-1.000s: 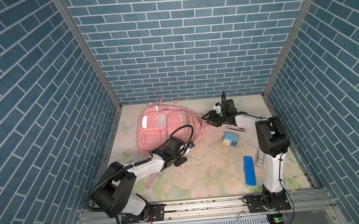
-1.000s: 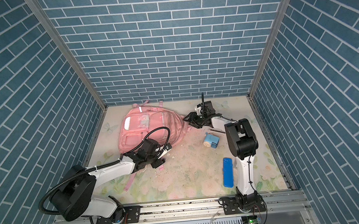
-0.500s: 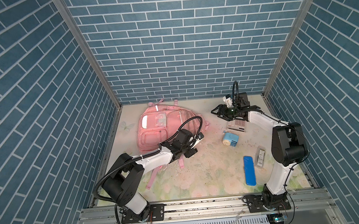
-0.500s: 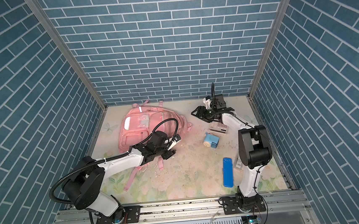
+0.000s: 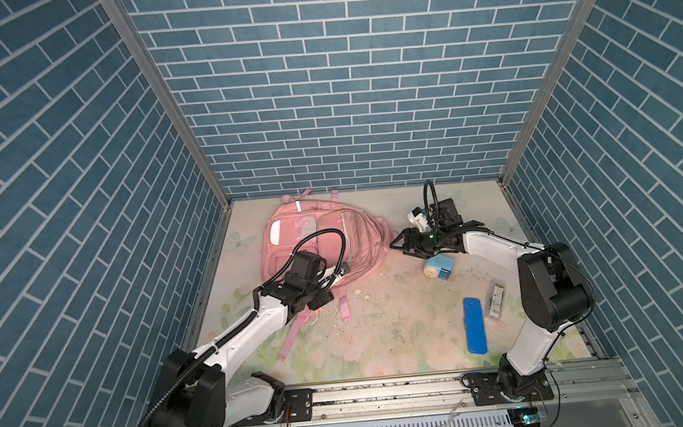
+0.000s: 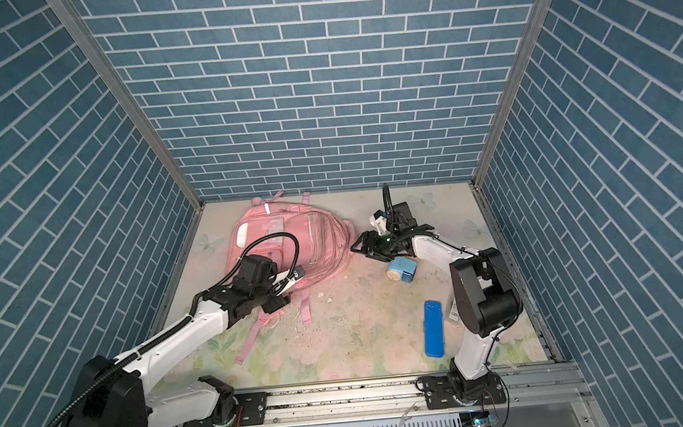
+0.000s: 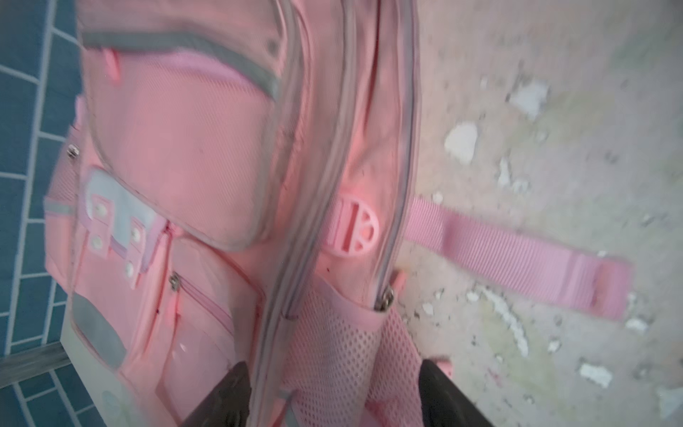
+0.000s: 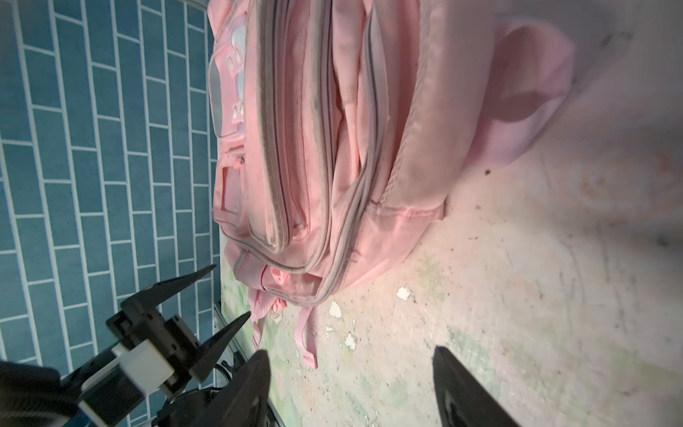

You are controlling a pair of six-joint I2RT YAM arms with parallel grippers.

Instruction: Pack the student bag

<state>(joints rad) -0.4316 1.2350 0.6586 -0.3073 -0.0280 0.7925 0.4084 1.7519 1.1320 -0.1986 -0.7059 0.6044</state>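
Observation:
The fabric of the mesh side pocket (image 7: 332,355) just under its pink rim still lies a little below my open fingers. My left gripper will lower onto it next and close.
The student bag (image 5: 325,234) (image 6: 291,235) is a pink backpack lying flat at the back left, its straps trailing toward the front. My left gripper (image 5: 323,290) (image 6: 283,294) is at the bag's near edge. In the left wrist view it (image 7: 334,369) is open, with the bag's mesh side pocket (image 7: 332,355) a little below the fingers and not pinched. My right gripper (image 5: 398,245) (image 6: 359,248) hovers just right of the bag (image 8: 332,148). In the right wrist view it (image 8: 349,355) is open over bare table with nothing in it.
A light blue sharpener (image 5: 438,266) lies under the right forearm. A blue pencil case (image 5: 476,331) and a small clear packet (image 5: 496,306) lie at the front right. A loose pink strap (image 7: 517,255) stretches over the table. Brick walls close in three sides.
The right gripper swung out to the back right, then came back close to the bag's right side. The left gripper slid left along the bag's near edge. Both jaws stayed open.

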